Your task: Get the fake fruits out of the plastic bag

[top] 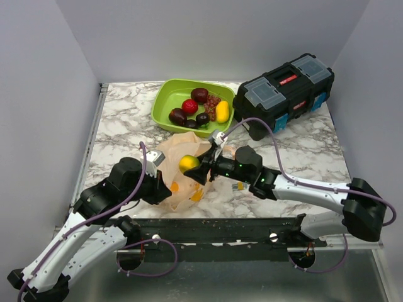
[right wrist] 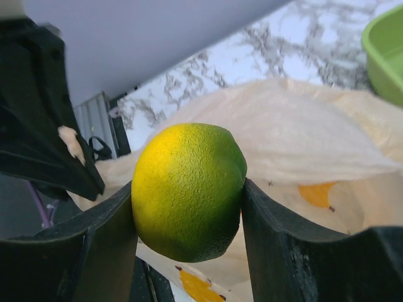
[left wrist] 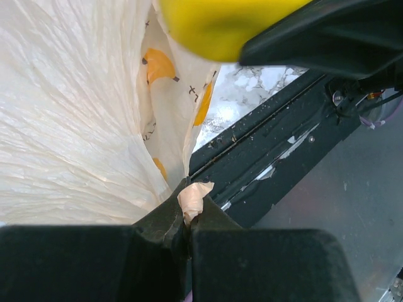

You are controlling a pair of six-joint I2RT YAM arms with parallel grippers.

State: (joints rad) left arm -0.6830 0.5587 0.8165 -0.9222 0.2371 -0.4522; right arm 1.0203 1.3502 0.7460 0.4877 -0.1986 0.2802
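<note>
The fruit goes outward past the bag (top: 182,176) with my right gripper next, then down in the tray's empty far corner (top: 172,94) for release. That corner lies outward of the gripper.
The pale-orange plastic bag (top: 182,176) lies at the table's near middle, printed with orange shapes. My right gripper (top: 194,166) is shut on a yellow-green fake fruit (top: 188,163) and holds it over the bag; in the right wrist view the fruit (right wrist: 189,192) sits squarely between both fingers. My left gripper (top: 161,186) is shut on a pinch of the bag's edge (left wrist: 192,200) at the bag's left side. The bag (left wrist: 69,119) fills the upper left of the left wrist view. Several fake fruits (top: 198,108), dark purple, red, yellow and a grape bunch, lie in the lime-green tray (top: 165,108).
A black toolbox (top: 283,94) with grey lids stands at the back right, beside the tray. A small object (top: 238,186) lies on the marble under my right arm. A black rail (top: 220,229) runs along the near table edge.
</note>
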